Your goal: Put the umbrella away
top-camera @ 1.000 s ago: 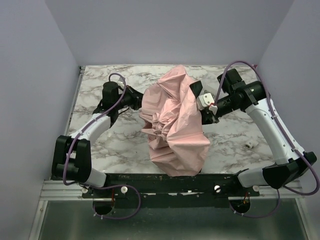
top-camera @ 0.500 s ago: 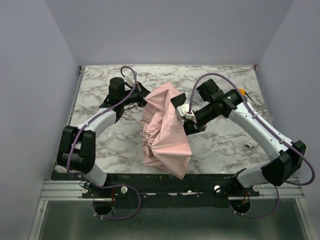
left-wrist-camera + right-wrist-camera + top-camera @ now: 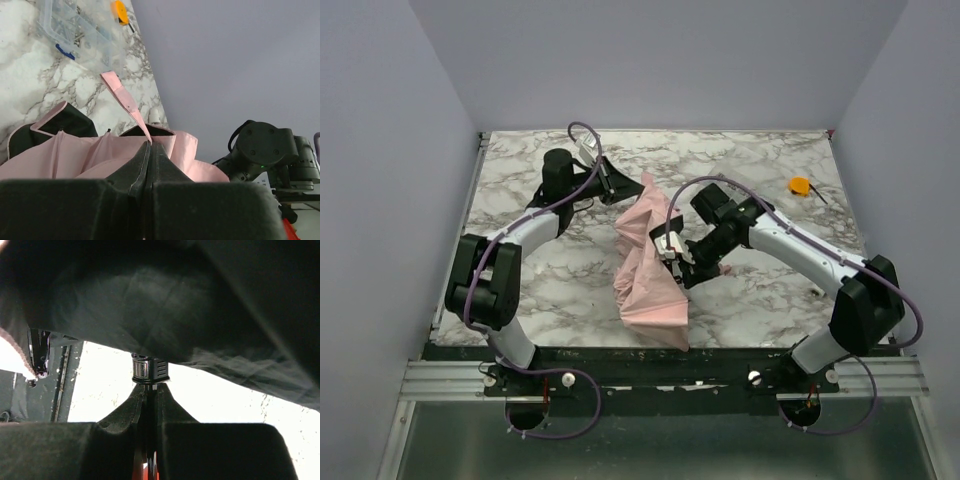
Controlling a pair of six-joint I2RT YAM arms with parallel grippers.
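The right gripper moves outward over the marble table next and releases the thin dark shaft [image 3: 150, 389] there, since the near end of the umbrella's canopy reaches the table's near edge.
The pale pink umbrella [image 3: 645, 270] lies half folded in the middle of the marble table [image 3: 520, 290], its canopy bunched into a narrow bundle. My left gripper [image 3: 619, 189] is at its far end, shut on the thin pink strap [image 3: 125, 100], with the pink fabric [image 3: 75, 155] just below the fingertips. My right gripper [image 3: 681, 267] reaches in from the right under the canopy. In the right wrist view it [image 3: 150, 386] is shut on the thin dark shaft, just below a black collar [image 3: 149, 369]. The dark underside of the canopy [image 3: 165, 300] hangs over it.
A small orange object [image 3: 800, 186] lies at the back right of the table, and a small white piece [image 3: 817, 291] sits near the right arm. A clear plastic box of small parts [image 3: 75, 27] shows in the left wrist view. Grey walls close in three sides.
The canopy has collapsed from a wide spread into a narrow bundle. The right gripper moved left toward the centre, the left gripper shifted back and right, and the orange object came into view.
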